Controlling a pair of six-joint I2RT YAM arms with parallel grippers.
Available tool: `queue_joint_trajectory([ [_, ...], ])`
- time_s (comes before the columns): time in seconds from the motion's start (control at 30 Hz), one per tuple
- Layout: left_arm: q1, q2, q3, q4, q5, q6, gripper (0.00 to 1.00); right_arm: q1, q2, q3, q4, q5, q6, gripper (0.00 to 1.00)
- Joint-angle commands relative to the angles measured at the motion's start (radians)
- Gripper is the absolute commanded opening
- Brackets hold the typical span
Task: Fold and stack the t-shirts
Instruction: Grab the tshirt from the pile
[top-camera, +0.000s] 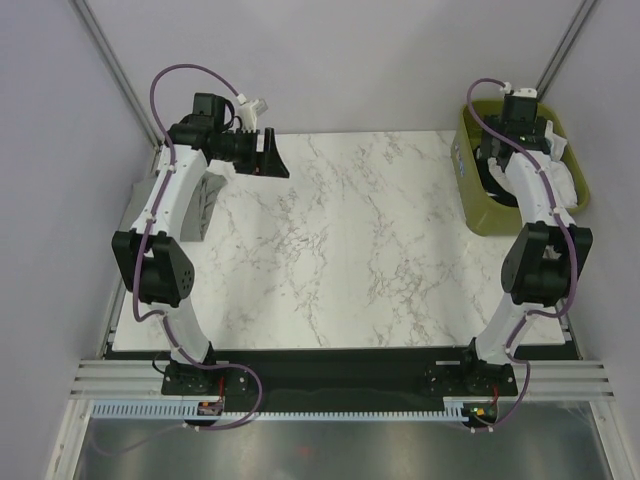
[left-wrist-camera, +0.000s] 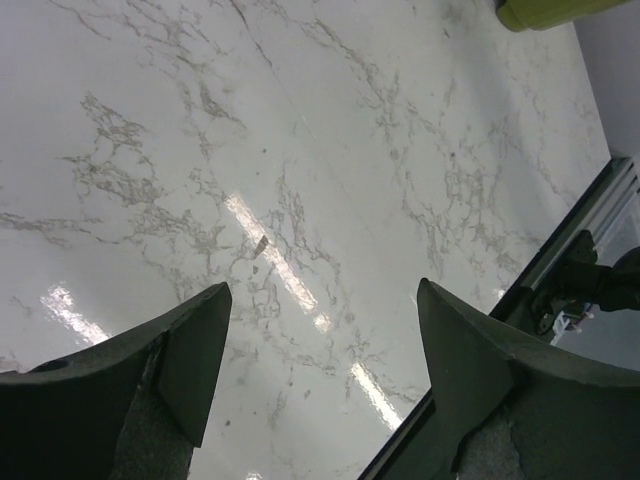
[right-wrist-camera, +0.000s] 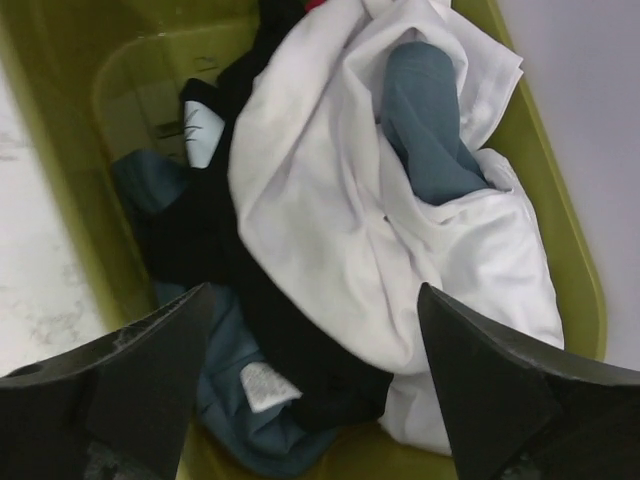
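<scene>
The robot's right gripper will next go down into the bin (right-wrist-camera: 60, 200) and close on the side of the white t-shirt by the black cloth (right-wrist-camera: 303, 218) below it, because white is on top of the pile.
The t-shirts lie crumpled together inside the olive-green bin (right-wrist-camera: 60, 200) at the table's back right. A large white one (right-wrist-camera: 330, 200) is on top, with a blue-teal one (right-wrist-camera: 425, 130) poking through its folds. A black one (right-wrist-camera: 290, 340) runs under the white one, and more blue-teal cloth (right-wrist-camera: 235, 405) with a white label lies lowest. My right gripper (right-wrist-camera: 315, 300) hangs open just above this pile, with nothing between its fingers. My left gripper (left-wrist-camera: 322, 295) is open over bare marble near the back left corner (top-camera: 268, 152), holding nothing.
The white marble table (top-camera: 350, 240) spreads between the two arms. The bin (top-camera: 478, 215) stands on its back right corner, and the bin's corner (left-wrist-camera: 545, 12) also shows in the left wrist view. A grey wall rises behind the table, and a dark strip (top-camera: 330, 365) runs along the near edge.
</scene>
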Motion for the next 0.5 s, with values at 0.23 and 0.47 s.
queue_joint_trajectory([
  [0.23,-0.001,0.042,0.034,0.008,-0.12,0.077,0.82,-0.085,0.317,0.211,0.019,-0.095,0.039,0.76],
  [0.47,-0.001,0.048,-0.009,0.007,-0.158,0.08,0.82,-0.079,0.362,0.309,0.018,-0.117,0.04,0.11],
])
